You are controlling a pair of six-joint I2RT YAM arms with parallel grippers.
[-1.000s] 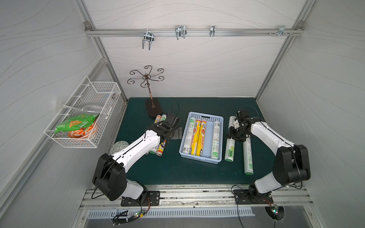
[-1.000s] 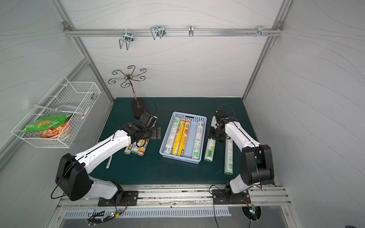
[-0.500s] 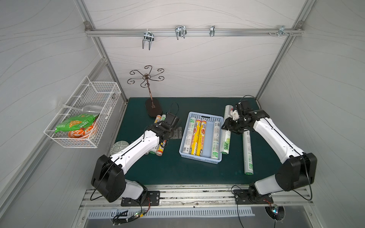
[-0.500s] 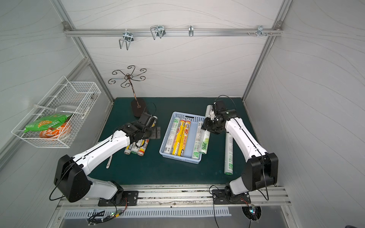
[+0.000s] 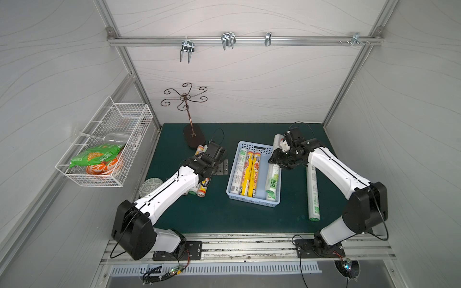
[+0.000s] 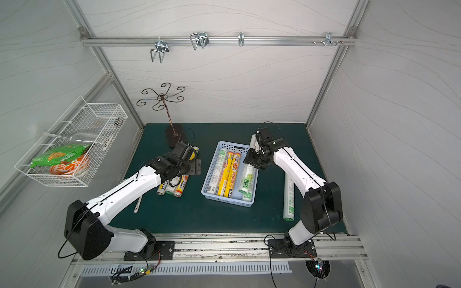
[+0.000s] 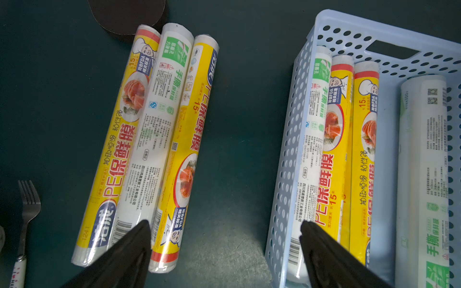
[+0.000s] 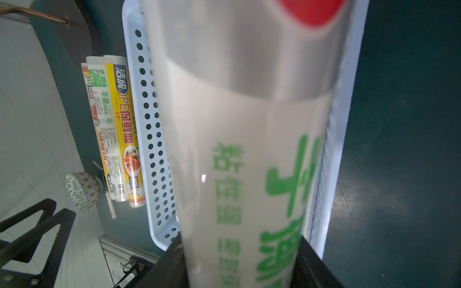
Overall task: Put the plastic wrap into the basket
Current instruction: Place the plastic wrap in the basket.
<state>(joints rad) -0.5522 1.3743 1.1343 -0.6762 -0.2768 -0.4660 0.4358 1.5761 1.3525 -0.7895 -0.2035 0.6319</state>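
Observation:
The robot's right gripper will next move toward the yellow rolls, lower the white roll with green print onto the bare bottom of the basket beside them and let it go, since another white roll already lies below where it is held now.
The light-blue basket (image 5: 252, 199) (image 6: 227, 199) sits mid-mat and holds a white-green roll, two yellow rolls (image 5: 249, 174) and a white one. My right gripper (image 5: 283, 159) (image 8: 239, 249) is shut on a white roll of plastic wrap (image 5: 274, 179) (image 8: 237, 149) with green print, held lengthwise above the basket's right side. Another white roll (image 5: 313, 194) lies on the mat right of the basket. Three rolls (image 7: 154, 124) lie side by side left of it. My left gripper (image 5: 220, 167) (image 7: 224, 224) hangs open and empty over the mat between those rolls and the basket wall (image 7: 287, 149).
A white wire-mesh basket (image 5: 107, 149) with a snack bag hangs on the left wall. A metal hook stand (image 5: 192, 137) rises at the back left. A fork (image 7: 27, 207) and a patterned bowl (image 8: 83, 189) lie at the mat's left edge.
My right gripper has lifted the white roll off the mat right of the basket and carried it left over the basket's right side. The left arm has barely moved.

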